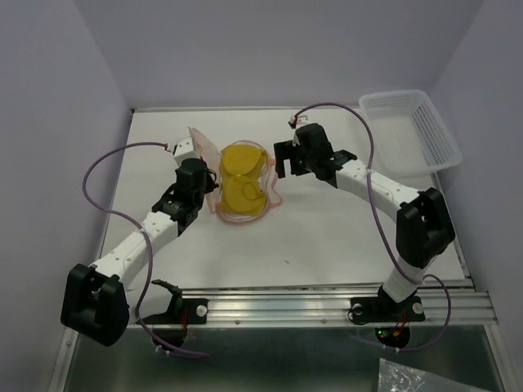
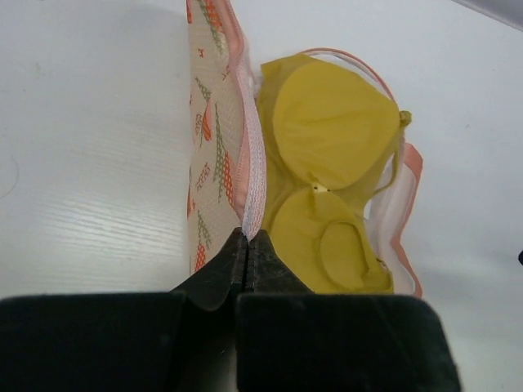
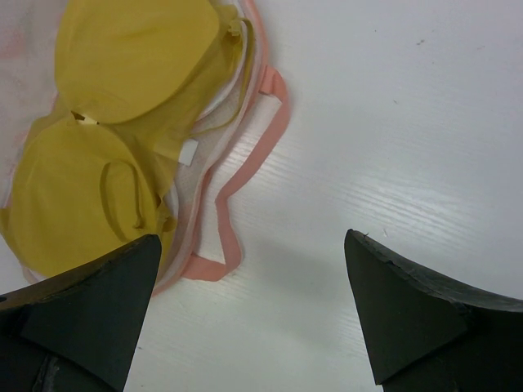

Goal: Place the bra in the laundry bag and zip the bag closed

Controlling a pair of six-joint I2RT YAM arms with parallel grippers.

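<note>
My left gripper carries the lid's zip edge across the cups next, then down toward the pink loop, since the bra lies uncovered.
The mustard-yellow bra lies cups-up inside the open peach laundry bag at the table's middle. The bag's patterned lid stands upright to the left of the bra. My left gripper is shut on the lid's white zip edge and holds it up. My right gripper is open and empty, just right of the bag, above bare table beside the pink loop. The bra fills nearly the whole length of the bag in the right wrist view.
A white plastic lattice basket stands at the back right corner of the table. Purple-grey walls close in the back and sides. A metal rail runs along the near edge.
</note>
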